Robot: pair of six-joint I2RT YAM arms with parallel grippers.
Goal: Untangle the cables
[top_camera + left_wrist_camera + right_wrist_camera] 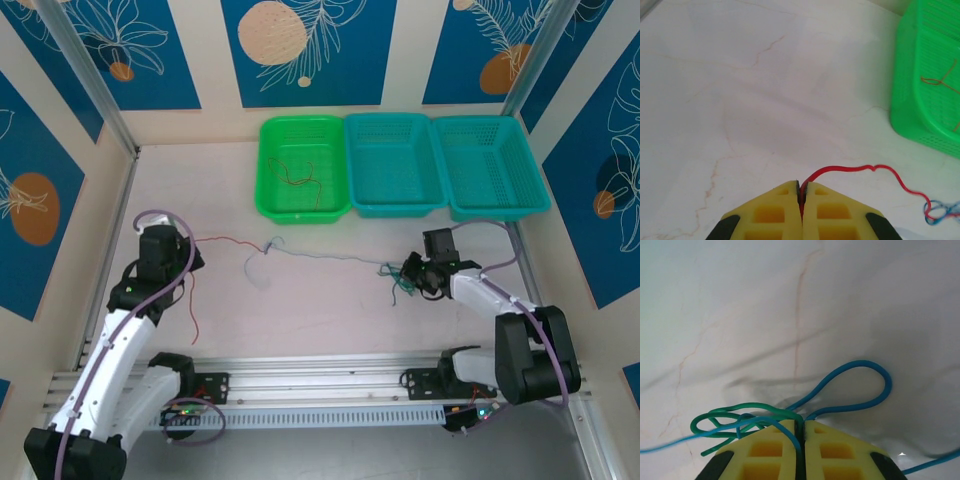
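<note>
My left gripper holds the red cable (pixel 194 300) and will next lift and move outward over the green basket, pulling the cable along. It will let go of it there, because thin red-brown cables are already inside.
My left gripper (pixel 196 256) (pixel 801 185) is shut on a red cable (pixel 850 168) that runs right across the table (pixel 235 242) to a small knot (pixel 272 245) with a blue cable (pixel 940 211). A loose stretch of the red cable (pixel 194 300) trails toward the near edge. The blue cable (pixel 330 259) stretches on to my right gripper (pixel 408 272) (pixel 801 424), which is shut on a blue loop (pixel 875 371) tangled with green cable loops (pixel 730 416). The green and blue tangle (pixel 397 284) hangs beside its fingers.
Three baskets stand in a row at the back: a green basket (pixel 270 165) (pixel 920 65) holding thin red-brown cables (pixel 300 178) (pixel 940 82), and two teal baskets (pixel 395 205) (pixel 495 208). An aluminium rail (pixel 320 375) runs along the near edge.
</note>
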